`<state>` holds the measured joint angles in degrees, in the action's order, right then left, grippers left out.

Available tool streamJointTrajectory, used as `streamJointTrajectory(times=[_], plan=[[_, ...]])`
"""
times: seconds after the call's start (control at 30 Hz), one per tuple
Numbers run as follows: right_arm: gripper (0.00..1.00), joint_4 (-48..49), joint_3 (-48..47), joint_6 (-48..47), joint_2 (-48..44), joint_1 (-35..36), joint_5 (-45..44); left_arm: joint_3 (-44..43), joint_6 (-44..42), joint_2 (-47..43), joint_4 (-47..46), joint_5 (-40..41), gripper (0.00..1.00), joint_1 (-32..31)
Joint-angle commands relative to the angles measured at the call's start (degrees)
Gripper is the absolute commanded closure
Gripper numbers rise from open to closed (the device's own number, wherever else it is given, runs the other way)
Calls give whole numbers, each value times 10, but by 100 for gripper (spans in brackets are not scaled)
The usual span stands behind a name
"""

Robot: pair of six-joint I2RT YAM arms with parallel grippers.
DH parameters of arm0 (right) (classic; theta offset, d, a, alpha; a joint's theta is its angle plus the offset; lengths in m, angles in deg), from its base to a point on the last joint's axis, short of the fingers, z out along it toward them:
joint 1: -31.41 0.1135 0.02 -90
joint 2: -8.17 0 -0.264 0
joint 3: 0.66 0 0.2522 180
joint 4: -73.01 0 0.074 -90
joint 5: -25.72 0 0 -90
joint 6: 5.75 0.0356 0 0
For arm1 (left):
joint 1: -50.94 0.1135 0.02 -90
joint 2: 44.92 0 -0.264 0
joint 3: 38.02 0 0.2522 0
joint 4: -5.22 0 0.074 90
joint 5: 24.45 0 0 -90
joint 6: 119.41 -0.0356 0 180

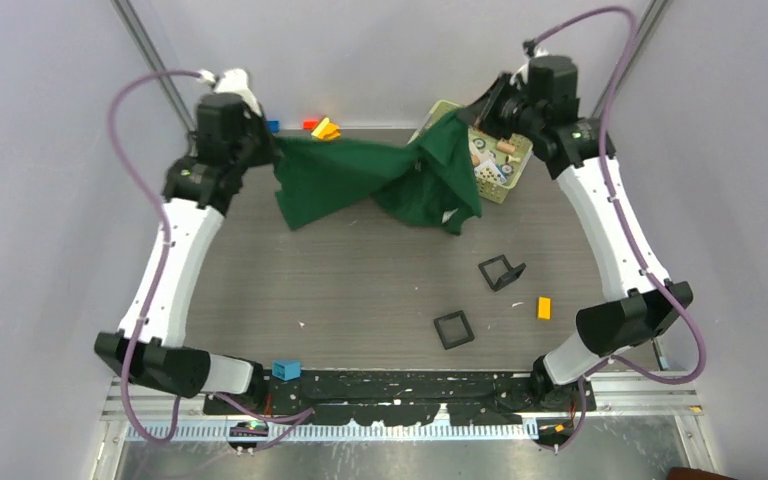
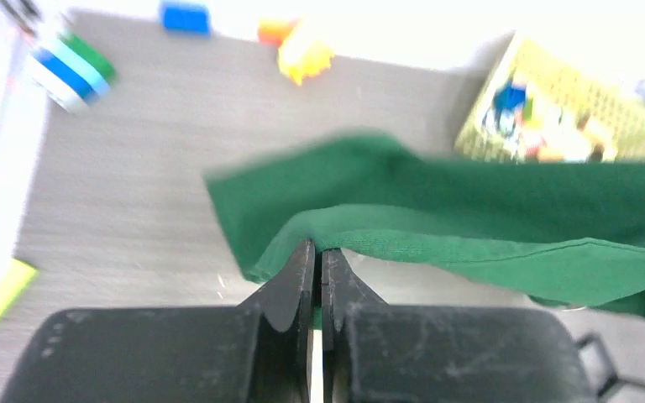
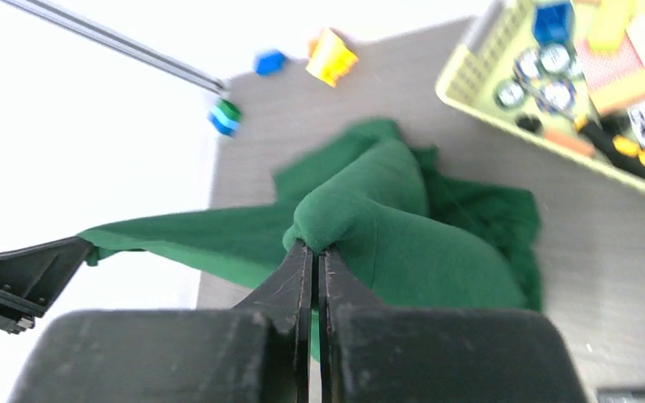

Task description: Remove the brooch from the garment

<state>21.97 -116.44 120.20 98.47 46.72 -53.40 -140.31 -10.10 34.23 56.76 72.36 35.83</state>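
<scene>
I will move my right gripper back and left in the top view, over the garment's sagging lower folds, to release the bunched fold clear of the basket.
The dark green garment [image 1: 360, 175] hangs stretched between my two grippers above the far side of the table, its lower folds sagging onto the surface. My left gripper [image 1: 278, 150] is shut on its left edge, and the left wrist view shows cloth [image 2: 470, 227] pinched at the fingertips of that gripper [image 2: 317, 248]. My right gripper [image 1: 470, 115] is shut on a bunched fold at the right, seen in the right wrist view [image 3: 315, 248] with the garment [image 3: 420, 252] below. A tiny whitish speck [image 1: 449, 216] on the garment's lower right fold may be the brooch. The wrist views do not show it.
A yellow basket [image 1: 505, 165] of small items stands at the back right, clear of the garment. Two black square trays [image 1: 501, 271] [image 1: 453, 329] and an orange block [image 1: 544, 308] lie in the middle right. A blue block [image 1: 286, 370] sits near front. Coloured blocks [image 1: 325, 128] lie at the far edge.
</scene>
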Motion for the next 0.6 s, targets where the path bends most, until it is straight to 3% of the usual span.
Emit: streamJointTrajectory(times=[0.0, 0.1, 0.33, 0.57], plan=[[100, -33, -100, 6, -7, 5, 35, -128, -36, -34, 146, 37, 100, 27], [99, -51, -118, 1, -23, 26, 72, -183, -52, -65, 181, 65, 100, 28], [100, -101, -95, -24, -83, 152, 88, -268, -78, -145, 246, 137, 100, 28], [100, -151, -154, 11, -46, 192, 212, -411, -118, -93, 296, 229, 100, 29]])
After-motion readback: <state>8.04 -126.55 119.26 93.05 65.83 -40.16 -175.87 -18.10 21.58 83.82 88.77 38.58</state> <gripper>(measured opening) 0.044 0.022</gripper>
